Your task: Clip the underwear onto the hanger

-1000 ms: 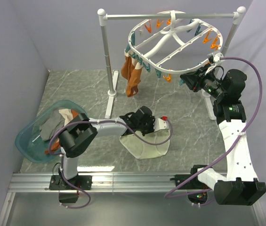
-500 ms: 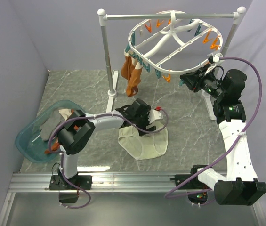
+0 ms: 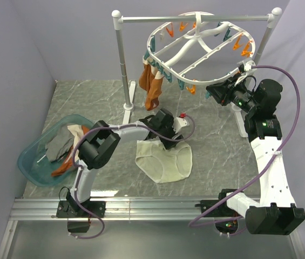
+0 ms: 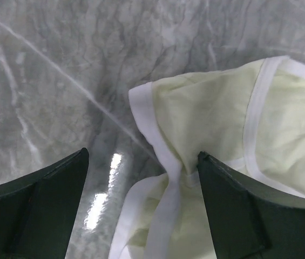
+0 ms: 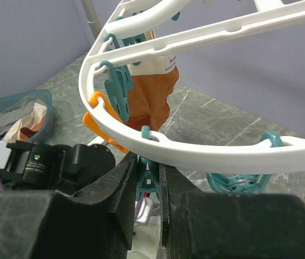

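Observation:
The robot will next move the open fingers of its left gripper to the right in the wrist view and close them, because the bunched white band [image 4: 172,170] is between them, toward that side.
The pale cream-yellow underwear [image 3: 164,163] lies spread on the marble table, its white-banded edge [image 4: 165,162] bunched between the jaws in the left wrist view. My left gripper [image 3: 167,138] [image 4: 141,156] hangs open just over that far edge, holding nothing. The white oval hanger [image 3: 195,51] hangs from the rail, with orange and teal clips round its rim [image 5: 206,151]. My right gripper [image 3: 214,93] [image 5: 149,183] is raised under the near rim, shut on a teal clip [image 5: 151,175].
A white rail stand [image 3: 124,70] carries the hanger. An orange-brown garment [image 3: 152,86] hangs clipped at the hanger's left side. A teal basin [image 3: 33,162] of clothes sits at the table's left. Purple walls close in on both sides.
My left gripper opened and let go of the underwear, then drew back toward the far side. The underwear now lies flatter and wider. The right arm has not moved.

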`<state>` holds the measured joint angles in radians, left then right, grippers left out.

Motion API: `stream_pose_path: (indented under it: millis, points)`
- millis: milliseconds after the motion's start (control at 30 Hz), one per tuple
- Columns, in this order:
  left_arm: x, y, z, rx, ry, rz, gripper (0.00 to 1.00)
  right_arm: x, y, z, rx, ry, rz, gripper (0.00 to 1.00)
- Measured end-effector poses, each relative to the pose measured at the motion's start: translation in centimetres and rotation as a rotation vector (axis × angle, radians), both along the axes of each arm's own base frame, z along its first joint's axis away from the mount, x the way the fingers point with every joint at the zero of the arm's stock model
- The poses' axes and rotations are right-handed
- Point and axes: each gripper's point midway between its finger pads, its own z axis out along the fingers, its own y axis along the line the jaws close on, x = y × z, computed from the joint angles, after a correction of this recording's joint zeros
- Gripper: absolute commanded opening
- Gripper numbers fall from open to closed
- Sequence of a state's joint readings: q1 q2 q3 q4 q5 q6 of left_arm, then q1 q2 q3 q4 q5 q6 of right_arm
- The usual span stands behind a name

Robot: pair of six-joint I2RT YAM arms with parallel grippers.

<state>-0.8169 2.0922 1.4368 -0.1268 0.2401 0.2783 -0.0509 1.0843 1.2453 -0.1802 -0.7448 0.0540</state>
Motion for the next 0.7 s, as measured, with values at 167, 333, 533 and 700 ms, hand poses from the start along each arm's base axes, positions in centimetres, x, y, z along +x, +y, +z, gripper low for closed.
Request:
stream_pose_path:
  millis: [167, 333, 533, 700]
  points:
    - [-0.5, 0.1, -0.9, 0.013, 0.025, 0.007, 0.79, 0.1, -0.1, 0.0, 0.0, 0.001, -0.002, 0.0]
    - [-1.8, -0.4, -1.1, 0.014, -0.002, -0.014, 0.61, 0.1, -0.1, -0.1, 0.0, 0.002, -0.002, 0.0]
    - [-4.4, -1.8, -1.3, 0.027, 0.019, -0.094, 0.18, 0.1, -0.1, -0.1, 0.0, 0.004, -0.003, 0.0]
    - [-4.7, -3.0, -1.3, 0.026, 0.05, -0.147, 0.0, 0.1, -0.1, -0.1, 0.0, 0.004, -0.003, 0.0]
